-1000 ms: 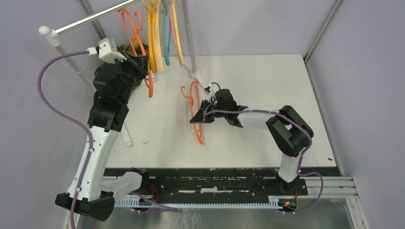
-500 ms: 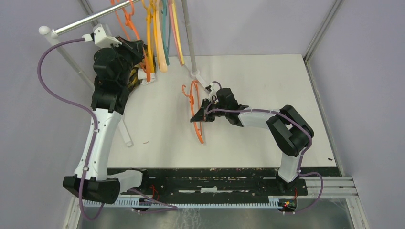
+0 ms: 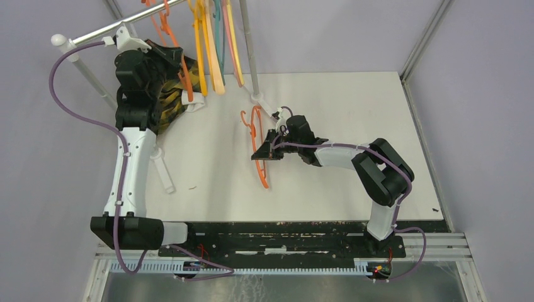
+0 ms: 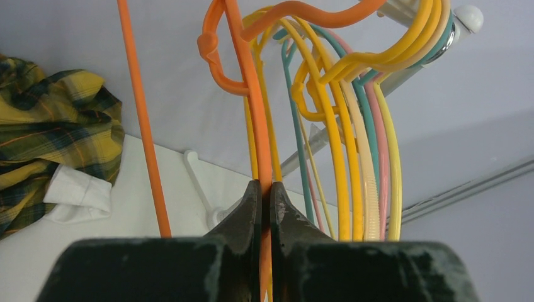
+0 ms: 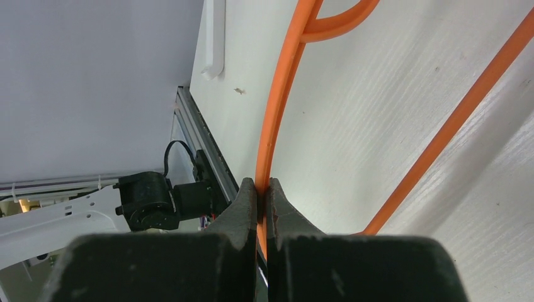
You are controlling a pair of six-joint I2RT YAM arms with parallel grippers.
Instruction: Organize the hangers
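I should next move my left gripper along the silver bar toward the yellow hangers, and then I should open it beside them.
My left gripper is shut on the arm of an orange hanger, held up by the silver rail. Its hook curves toward the rail; I cannot tell whether it rests there. Right of it hang several yellow, teal, pink and peach hangers. My right gripper is shut on the arm of a second orange hanger, which is held up above the white table.
A yellow-black plaid cloth lies under the left arm at the table's back left. The rack's upright pole stands behind the right gripper. A white rack foot lies left of centre.
The left arm has lifted and drawn back toward the rail with its orange hanger, uncovering the plaid cloth. The right gripper and its hanger have barely moved.
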